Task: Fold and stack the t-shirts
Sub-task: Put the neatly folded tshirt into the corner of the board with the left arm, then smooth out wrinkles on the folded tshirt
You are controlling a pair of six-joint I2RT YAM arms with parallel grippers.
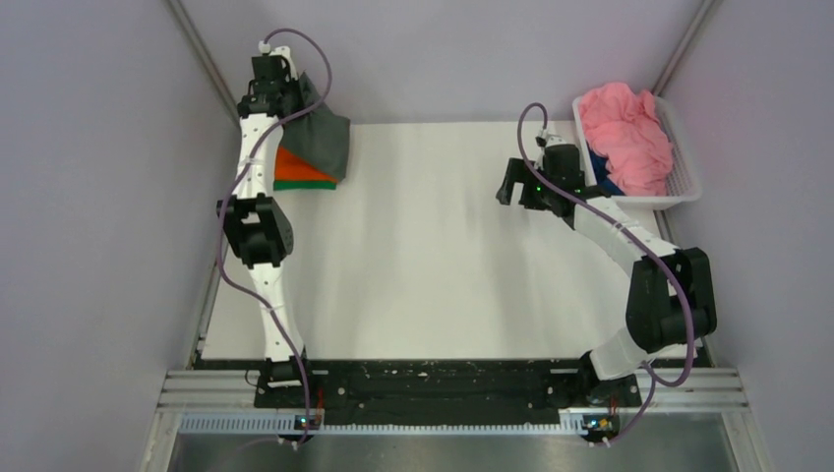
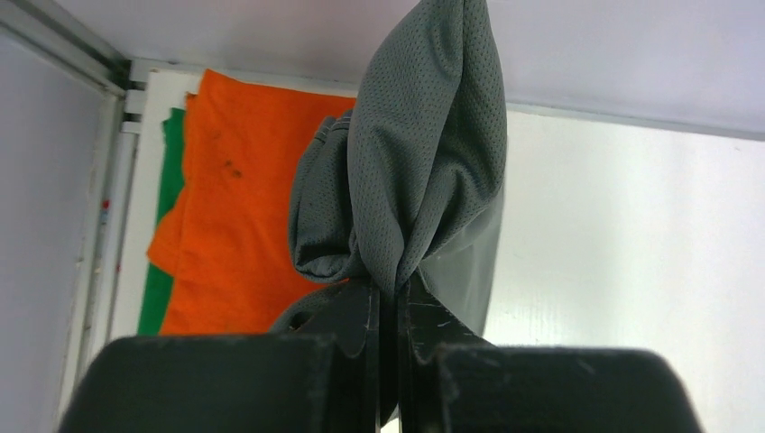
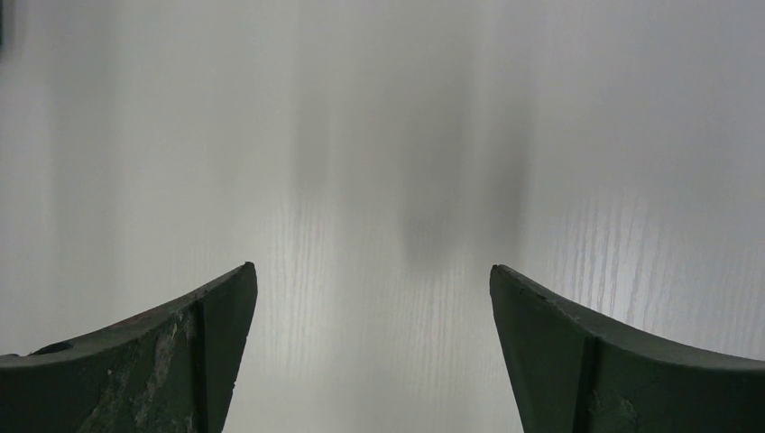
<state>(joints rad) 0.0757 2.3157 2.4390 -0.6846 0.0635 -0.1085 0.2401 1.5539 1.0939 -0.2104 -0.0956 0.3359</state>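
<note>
My left gripper should next shift slightly toward the side, then down over the orange t-shirt (image 1: pixel 300 169), as the grey cloth sticks out past the orange t-shirt's edge.
My left gripper (image 1: pixel 287 98) is shut on a folded dark grey t-shirt (image 1: pixel 323 136), which hangs over the stack at the table's far left corner. In the left wrist view the grey cloth (image 2: pixel 424 153) bunches up from between my closed gripper (image 2: pixel 395 287). Under it lies an orange t-shirt (image 1: pixel 300 169) (image 2: pixel 239 216) folded on a green one (image 1: pixel 307 185) (image 2: pixel 167 189). My right gripper (image 1: pixel 512 181) (image 3: pixel 372 275) stands open over bare table, nothing between its fingers. A pink t-shirt (image 1: pixel 625 136) is heaped in the white basket, with a blue one (image 1: pixel 604 184) peeking out beneath it.
The white plastic basket (image 1: pixel 688 172) stands at the far right edge of the white table (image 1: pixel 433 265). Grey walls and metal frame posts close in the back and sides. Both arm bases sit on the black rail at the near edge.
</note>
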